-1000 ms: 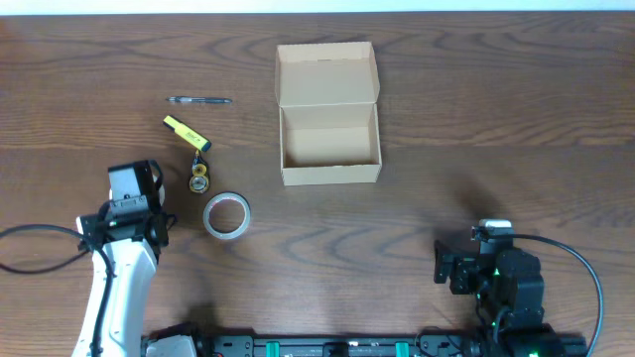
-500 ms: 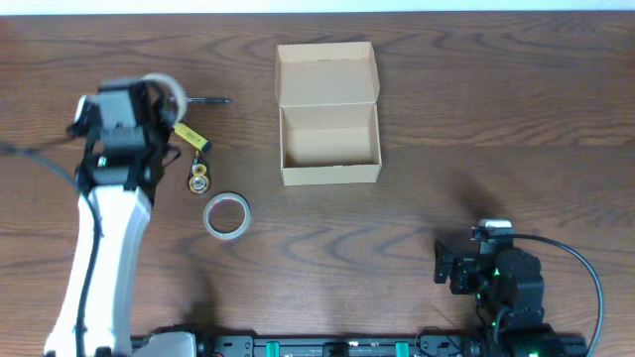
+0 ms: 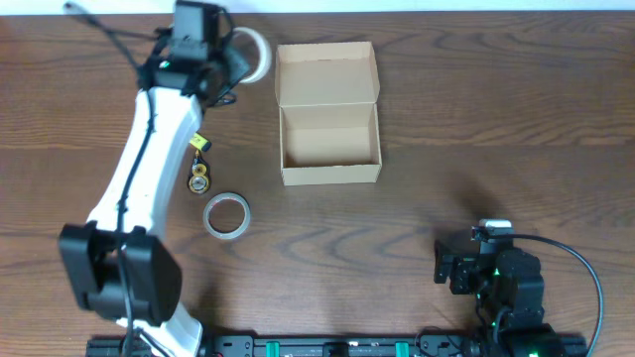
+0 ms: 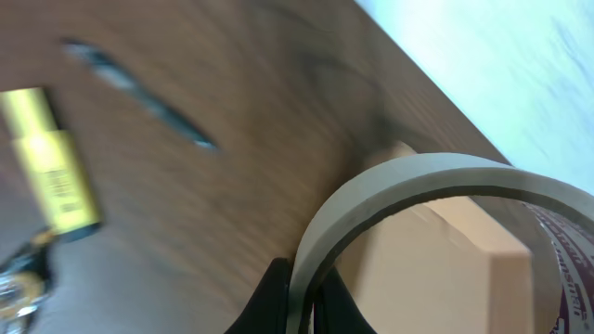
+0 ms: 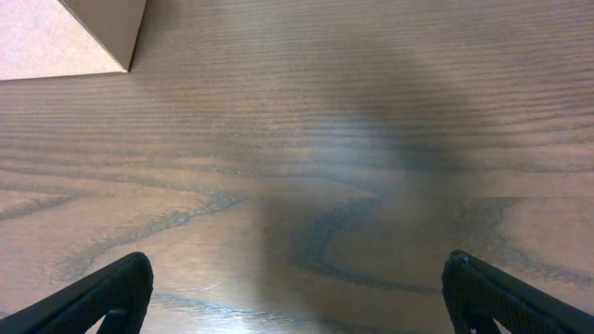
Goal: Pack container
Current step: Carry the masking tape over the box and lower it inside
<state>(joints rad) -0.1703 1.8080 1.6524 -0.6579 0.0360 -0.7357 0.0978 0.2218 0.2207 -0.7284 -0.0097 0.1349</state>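
I will move my left gripper back and to the right in the overhead view next, then down inside the box to release the roll, because the box's inner bottom is bare.
The container (image 3: 329, 175), a tan cardboard box with its flap lid open, stands at the table's back centre. Its corner shows in the left wrist view (image 4: 436, 269) and the right wrist view (image 5: 65, 37). My left gripper (image 3: 236, 61) is shut on a cream tape roll (image 3: 260, 52), held above the table just left of the box lid. In the left wrist view the roll (image 4: 408, 181) sits pinched between the fingers (image 4: 303, 301). My right gripper (image 5: 297, 288) is open and empty over bare table at the front right.
A second tape roll (image 3: 226, 215) lies left of the box. A small yellow-and-black item (image 3: 199, 178) lies beside it. A yellow marker (image 4: 51, 158) and a pen (image 4: 139, 97) lie under the left arm.
My left arm has swung from the front left to the back of the table, carrying the cream tape roll toward the box's left side. The right arm has not moved.
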